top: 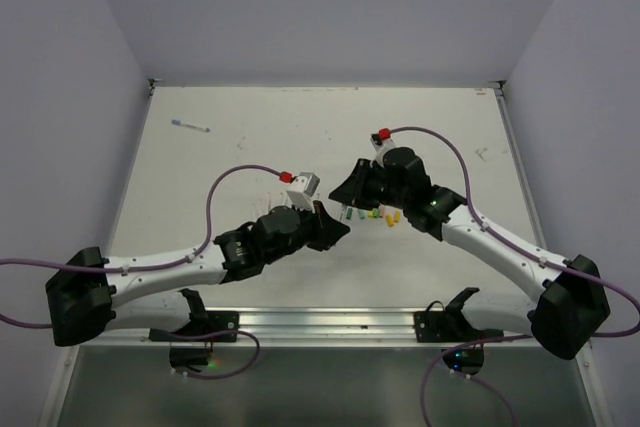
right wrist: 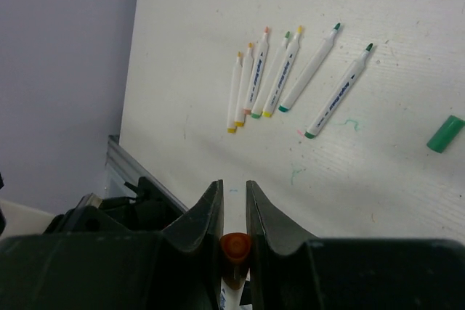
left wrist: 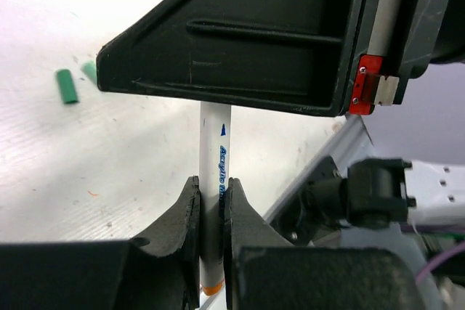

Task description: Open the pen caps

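Next, my right gripper brings the orange cap (right wrist: 236,245) to the right in the top view, then down beside the yellow caps, and releases it, because loose caps line up there.
My left gripper (left wrist: 211,183) is shut on a white pen (left wrist: 216,143) with blue print and an orange band at its near end. My right gripper (right wrist: 233,188) is shut on that pen's orange cap (right wrist: 236,245), with the white body showing below it. In the top view the left gripper (top: 335,230) and right gripper (top: 350,194) meet above the table's middle. Several uncapped pens (right wrist: 269,78) lie in a row on the table. A loose green cap (right wrist: 445,133) lies to their right, and it or another green cap shows in the left wrist view (left wrist: 67,86). Small green and yellow caps (top: 385,215) lie beside the right gripper.
A lone pen (top: 190,125) with a purple tip lies at the far left of the white table (top: 450,137). Purple cables (top: 225,182) loop above both arms. A metal rail (top: 330,319) runs along the near edge. Grey walls close in the table.
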Robot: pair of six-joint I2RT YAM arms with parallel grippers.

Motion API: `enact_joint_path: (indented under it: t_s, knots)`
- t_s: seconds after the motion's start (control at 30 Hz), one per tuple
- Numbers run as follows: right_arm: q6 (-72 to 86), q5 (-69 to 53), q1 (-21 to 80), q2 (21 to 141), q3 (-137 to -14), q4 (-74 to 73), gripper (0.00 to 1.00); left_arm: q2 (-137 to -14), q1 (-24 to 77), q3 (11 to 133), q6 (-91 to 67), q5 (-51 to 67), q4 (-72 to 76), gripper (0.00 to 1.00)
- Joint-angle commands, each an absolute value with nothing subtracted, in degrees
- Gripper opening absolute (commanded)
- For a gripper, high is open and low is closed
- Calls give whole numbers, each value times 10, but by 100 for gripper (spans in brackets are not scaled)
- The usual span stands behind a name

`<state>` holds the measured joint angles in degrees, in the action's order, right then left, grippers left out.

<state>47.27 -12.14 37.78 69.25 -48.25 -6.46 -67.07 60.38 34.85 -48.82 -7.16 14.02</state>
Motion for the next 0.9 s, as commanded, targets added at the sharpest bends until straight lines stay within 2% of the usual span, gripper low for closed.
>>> enact_joint_path:
  t_s: [0.0, 0.07, 0.1, 0.13, 0.2, 0.3, 0.33, 0.47, 0.57, 0.6, 0.67, 0.7, 0.8, 0.87]
  knots:
    - [407, 88, 358, 684, -526, -163, 0, -638, 661, 388, -478, -316, -39, 0]
    - [403, 99, 359, 684, -528, -161, 0, -635, 667, 383, -475, -320, -37, 0]
    - [401, 97, 359, 683, -526, -154, 0, -619, 668, 373, -464, -281, -14, 0]
    - [400, 79, 358, 684, -522, -134, 0, -610, 668, 340, -451, -246, 77, 0]
    - [403, 38, 354, 685, -512, -100, 0, -590, 658, 311, -424, -169, 160, 0]
    - [424, -57, 339, 688, -473, -13, 0, -595, 638, 268, -429, 28, 321, 0]
    - [431, -96, 334, 689, -468, 31, 0, -599, 629, 255, -445, 60, 383, 0]
    - [458, -142, 295, 693, -460, 64, 0, -594, 625, 238, -467, 99, 440, 0]
    - [421, -106, 282, 693, -497, -28, 0, -564, 626, 270, -453, 14, 277, 0]
    - [413, -94, 275, 699, -522, -93, 0, -554, 626, 285, -453, -63, 174, 0]
    - [387, -68, 249, 702, -538, -146, 0, -514, 626, 295, -485, -152, 79, 0]
    - [379, -55, 242, 702, -545, -186, 0, -500, 625, 299, -496, -232, 3, 0]
    - [354, -2, 217, 700, -547, -260, 0, -449, 620, 313, -502, -331, -124, 0]
    - [338, 14, 196, 700, -537, -275, 0, -439, 594, 330, -492, -349, -181, 0]
